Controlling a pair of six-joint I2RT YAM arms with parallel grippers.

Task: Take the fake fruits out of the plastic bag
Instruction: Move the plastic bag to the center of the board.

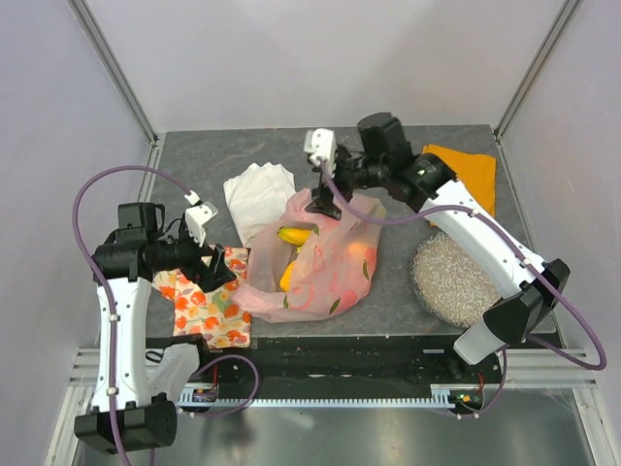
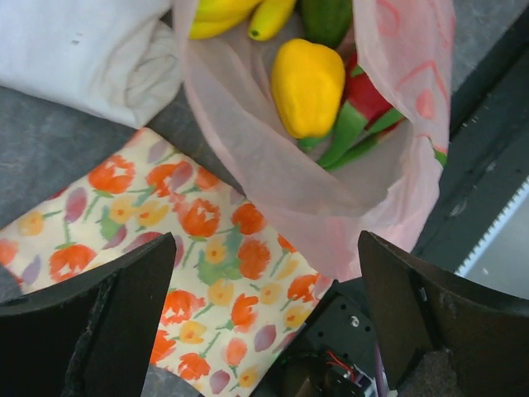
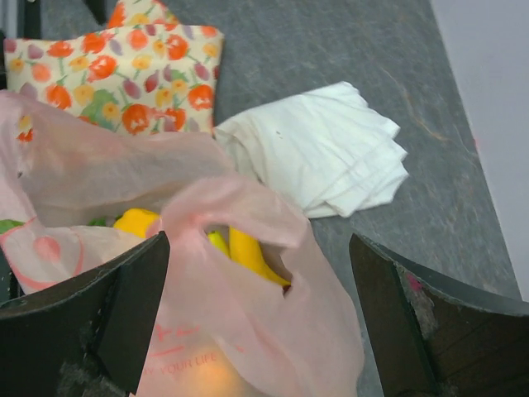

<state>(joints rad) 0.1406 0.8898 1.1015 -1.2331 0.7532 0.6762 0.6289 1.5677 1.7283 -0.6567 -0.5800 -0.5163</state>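
The left gripper comes down and across onto the bag's near edge next, since that edge lies below it, to its right in the top view.
The pink plastic bag lies in the middle of the table with its mouth facing left. The yellow banana bunch and a yellow fruit show at the mouth. An orange glows through the film. My left gripper is open and empty over the patterned cloth, just left of the mouth. Its view shows the yellow fruit, bananas, a green fruit and the dragon fruit inside the bag. My right gripper is open above the bag's handle, with the bananas under it.
A flower-patterned cloth lies at the front left, beneath the bag's mouth. A folded white cloth lies behind the bag. A glittery silver dish sits at the right and an orange cloth at the back right.
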